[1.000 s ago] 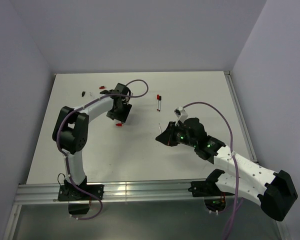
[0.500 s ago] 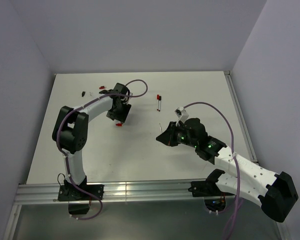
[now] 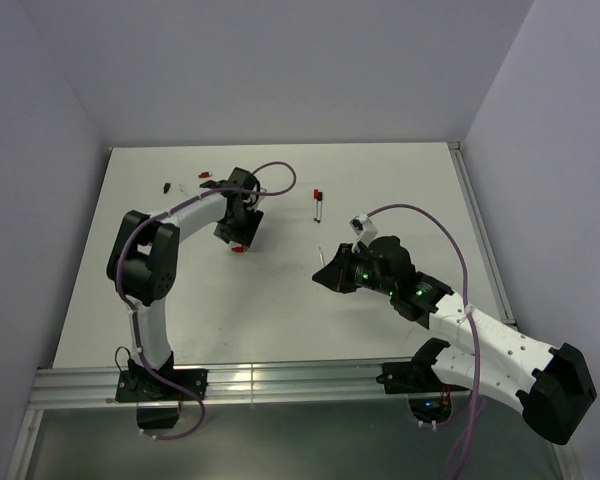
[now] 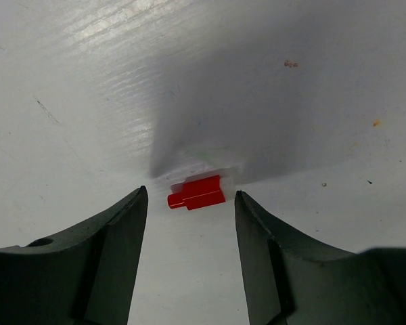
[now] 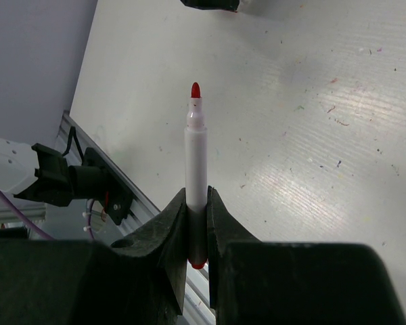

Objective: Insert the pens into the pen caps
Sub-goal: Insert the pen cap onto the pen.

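The red pen cap lies between my left gripper's open fingers, ends facing them. Next, the gripper turns and closes on the long sides of the red pen cap (image 3: pixel 239 250).
A red pen cap (image 4: pixel 197 192) lies on its side on the white table. My left gripper (image 4: pixel 191 192) stands open over it, one fingertip on each side and neither touching it. From above, that cap (image 3: pixel 239 250) shows just below the left gripper (image 3: pixel 238 238). My right gripper (image 5: pixel 197 193) is shut on a white-barrelled pen (image 5: pixel 195 159) near its rear end, its red tip pointing away and uncapped. In the top view this pen (image 3: pixel 321 253) sticks out of the right gripper (image 3: pixel 327 268) at mid-table. Another pen (image 3: pixel 319 208) lies further back, red at its far end.
A black cap (image 3: pixel 167 186) and a red cap (image 3: pixel 205 175) lie near the table's back left. A purple cable (image 3: pixel 280 172) loops off the left wrist. The table's metal rail (image 3: pixel 280 378) runs along the near edge, and grey walls close in the back and sides.
The left arm has settled slightly over the red cap, with its jaws a touch narrower. The right gripper has drifted a little with the pen still in it.
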{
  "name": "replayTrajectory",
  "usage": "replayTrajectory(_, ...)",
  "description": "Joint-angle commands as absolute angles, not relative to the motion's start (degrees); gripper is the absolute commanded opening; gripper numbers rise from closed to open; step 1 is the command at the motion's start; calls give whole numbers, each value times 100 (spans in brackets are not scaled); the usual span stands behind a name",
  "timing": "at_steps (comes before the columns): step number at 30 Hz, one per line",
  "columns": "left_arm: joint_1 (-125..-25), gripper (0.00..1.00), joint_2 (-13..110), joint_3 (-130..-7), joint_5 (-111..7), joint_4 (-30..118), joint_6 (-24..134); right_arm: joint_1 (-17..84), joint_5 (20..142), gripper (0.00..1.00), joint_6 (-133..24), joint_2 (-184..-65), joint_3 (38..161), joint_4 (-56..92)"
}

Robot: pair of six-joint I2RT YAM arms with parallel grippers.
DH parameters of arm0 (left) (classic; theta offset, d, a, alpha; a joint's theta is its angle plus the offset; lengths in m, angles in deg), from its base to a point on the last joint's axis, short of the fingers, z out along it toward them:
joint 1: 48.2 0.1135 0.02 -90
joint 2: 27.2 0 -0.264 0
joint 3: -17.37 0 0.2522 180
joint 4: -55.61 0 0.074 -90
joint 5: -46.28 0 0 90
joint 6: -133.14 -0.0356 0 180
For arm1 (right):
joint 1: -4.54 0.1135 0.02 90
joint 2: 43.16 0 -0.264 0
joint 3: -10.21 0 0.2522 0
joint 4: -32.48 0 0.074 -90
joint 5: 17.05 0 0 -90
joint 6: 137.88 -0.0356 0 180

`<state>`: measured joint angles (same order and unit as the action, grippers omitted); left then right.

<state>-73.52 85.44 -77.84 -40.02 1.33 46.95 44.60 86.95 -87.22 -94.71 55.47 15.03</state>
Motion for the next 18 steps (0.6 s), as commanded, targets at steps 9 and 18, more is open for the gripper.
replayTrajectory(9, -7342, 57, 8750, -8120, -3968, 63, 4648, 4418, 8622, 0, -8708, -9369, 5631, 1529)
replayTrajectory(18, -7342, 53, 8777, -8138, -4030, 54, 4736, 4418, 8622, 0, -8726, -9440, 5605, 1581)
